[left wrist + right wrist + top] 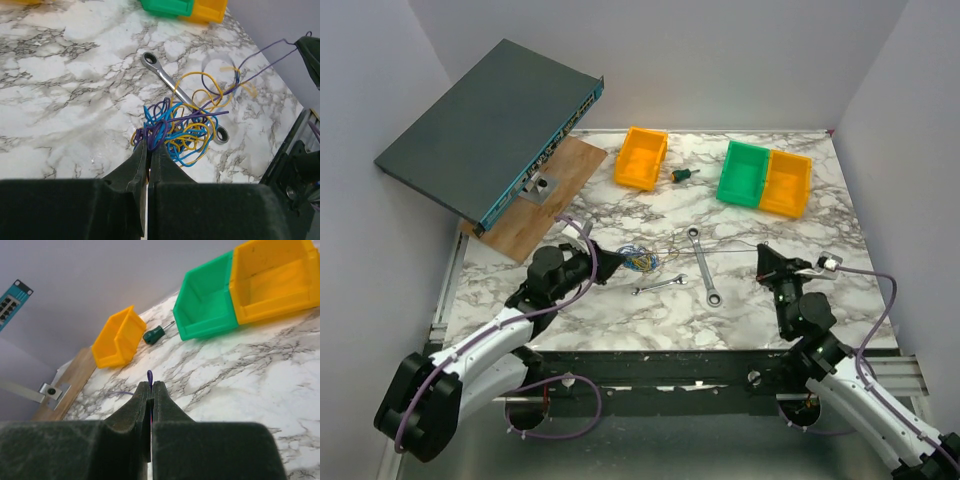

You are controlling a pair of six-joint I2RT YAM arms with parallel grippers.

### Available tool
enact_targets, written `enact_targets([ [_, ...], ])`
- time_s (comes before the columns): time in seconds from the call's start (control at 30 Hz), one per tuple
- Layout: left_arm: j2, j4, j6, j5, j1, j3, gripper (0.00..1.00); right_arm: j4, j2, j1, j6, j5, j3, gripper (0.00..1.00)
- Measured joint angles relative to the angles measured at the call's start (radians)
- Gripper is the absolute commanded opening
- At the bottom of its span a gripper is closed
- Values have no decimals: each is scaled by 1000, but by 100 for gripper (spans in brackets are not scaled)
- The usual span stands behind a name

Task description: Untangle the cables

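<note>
The small wrench (656, 286) lies right of my left gripper in the top view, so next this gripper needs to draw the still-tangled purple loops away, then swing over it and release.
The cables (642, 260) are a small tangle of blue, yellow and purple wires held up above the marble table, between the grippers. In the left wrist view the tangle (182, 127) lies partly over a silver wrench (172, 82). My left gripper (616, 262) is shut on purple loops at the tangle's near edge (150, 142). My right gripper (763, 263) is shut on the end of one purple wire (149, 375). That wire (260, 56) runs stretched from the tangle across to the right gripper.
A large wrench (703, 265) and a small wrench (659, 286) lie between the grippers. An orange bin (641, 157), a screwdriver (684, 175), and green (745, 173) and yellow (786, 183) bins stand at the back. A network switch (490, 130) leans on a wooden board (535, 205) at back left.
</note>
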Motion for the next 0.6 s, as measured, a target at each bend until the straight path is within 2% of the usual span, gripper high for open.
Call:
enact_targets([
  [0.13,-86,-4,-5,-54,-2,-46,0,-47,-59,7,23,42,-23,3],
  [0.17,-93,-4,-5,-58,-2,-47,0,-50,-55,8,23,41,-23,17],
  [0.2,-97,-3,-5,-61,-2,-47,0,-48,-43,8,22,40,-23,47],
  [0.23,-98,-3,-5,-64,-2,-47,0,-42,-26,8,16,33,-23,70],
  [0.27,-97,-3,-2,-64,-2,-47,0,-28,-1,7,8,22,-23,84],
  [0.3,-95,-5,0,-66,-1,-47,0,-13,31,5,-5,3,-23,89],
  [0.4,-72,22,11,-26,10,-47,0,69,171,-2,-77,-167,-21,91],
  [0.6,32,114,10,143,8,-45,0,282,577,-2,-158,-678,33,79],
])
